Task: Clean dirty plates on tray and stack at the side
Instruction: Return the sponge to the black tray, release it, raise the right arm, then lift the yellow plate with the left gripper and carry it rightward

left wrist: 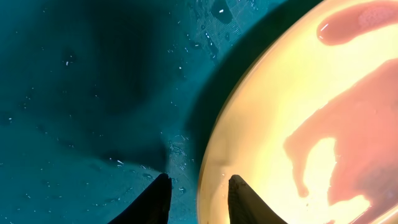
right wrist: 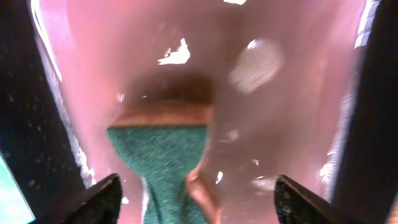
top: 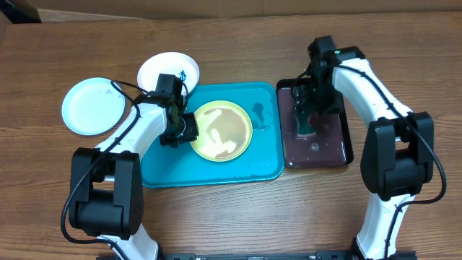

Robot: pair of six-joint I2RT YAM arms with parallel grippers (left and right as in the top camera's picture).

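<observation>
The left gripper stays low next and closes its fingers on the yellow-green plate's rim (top: 193, 137) (left wrist: 201, 188).
The yellow-green plate (top: 221, 130) lies on the turquoise tray (top: 245, 165), wet with a thin brownish film. My left gripper (top: 180, 132) sits low at the plate's left rim. In the left wrist view, the left gripper (left wrist: 199, 196) is open a little and straddles that rim: one finger over the tray (left wrist: 74, 93), the other over the plate (left wrist: 267, 124), with gaps showing. A white plate (top: 167, 68) with a small dark smear and a pale plate (top: 92, 106) rest on the table, left of the tray. My right gripper (right wrist: 199, 196) hangs wide open over the teal sponge (right wrist: 165, 155).
A black tray (top: 346, 141) of dark reddish liquid stands right of the turquoise tray, with the sponge (top: 304, 124) lying in it under my right gripper (top: 307, 112). Water drops dot the turquoise tray. Bare wooden table lies along the front edge.
</observation>
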